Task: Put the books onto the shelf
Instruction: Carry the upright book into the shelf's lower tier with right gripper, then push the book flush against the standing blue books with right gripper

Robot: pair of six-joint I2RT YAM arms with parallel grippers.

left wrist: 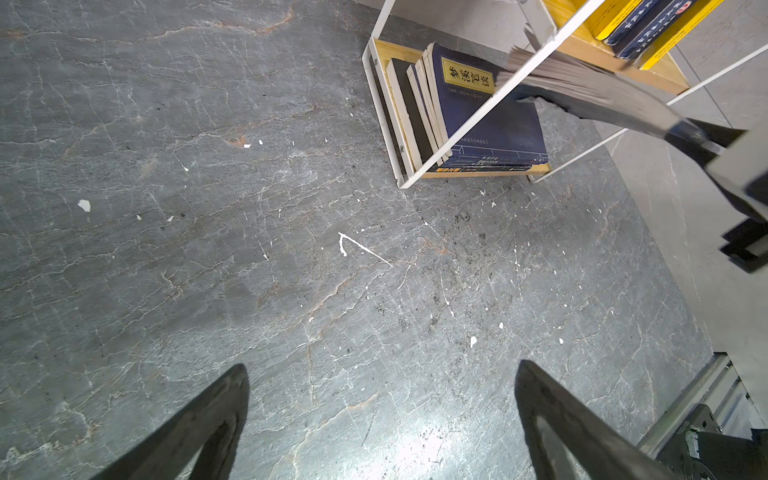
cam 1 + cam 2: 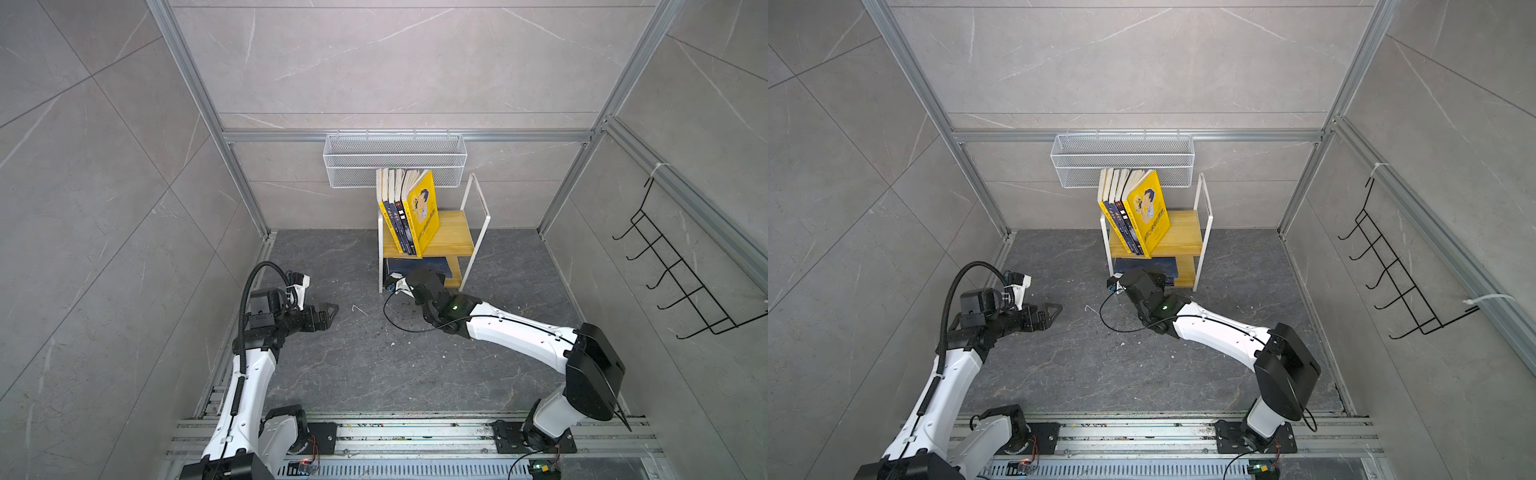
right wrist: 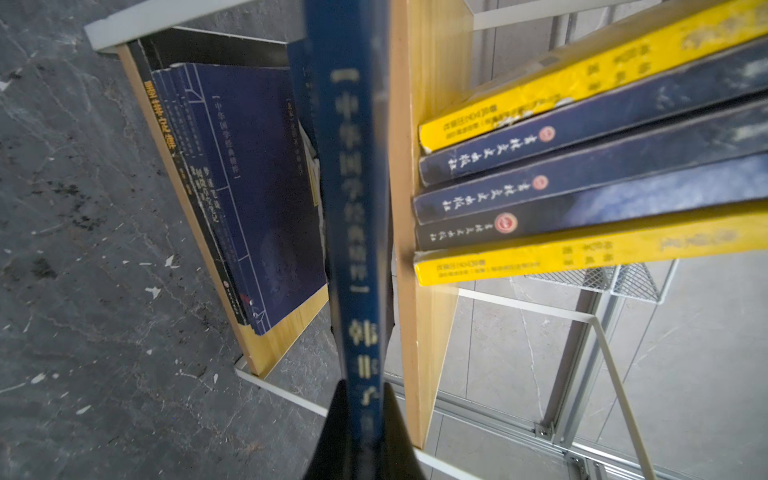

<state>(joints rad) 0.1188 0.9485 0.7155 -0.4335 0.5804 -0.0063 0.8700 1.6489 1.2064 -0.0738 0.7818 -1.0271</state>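
I need to lower my right gripper toward the lower board (image 3: 260, 176) next and release the book's spine there, as the book already reaches into the gap above the navy stack.
The shelf (image 2: 453, 232) (image 2: 1183, 232) stands at the back of the floor. Several books (image 2: 422, 212) (image 3: 582, 137) lean left on its upper board, a yellow cartoon cover facing right. More navy books (image 1: 490, 124) (image 3: 257, 166) lie stacked on the lower board. My right gripper (image 3: 365, 388) (image 1: 698, 137) is shut on the spine of a navy book (image 3: 353, 166) (image 1: 582, 87), which reaches into the gap between the two boards above the stack. Off to the left, my left gripper (image 1: 381, 365) (image 2: 328, 311) hangs open over bare floor, holding nothing.
A white wire mesh basket (image 2: 395, 160) hangs on the back wall just above the shelf. A black wire hook rack (image 2: 681, 286) is on the right wall. Dark stone floor (image 2: 374, 353) with small white flecks spreads between the arms. Aluminium rails (image 2: 415, 436) run along the front.
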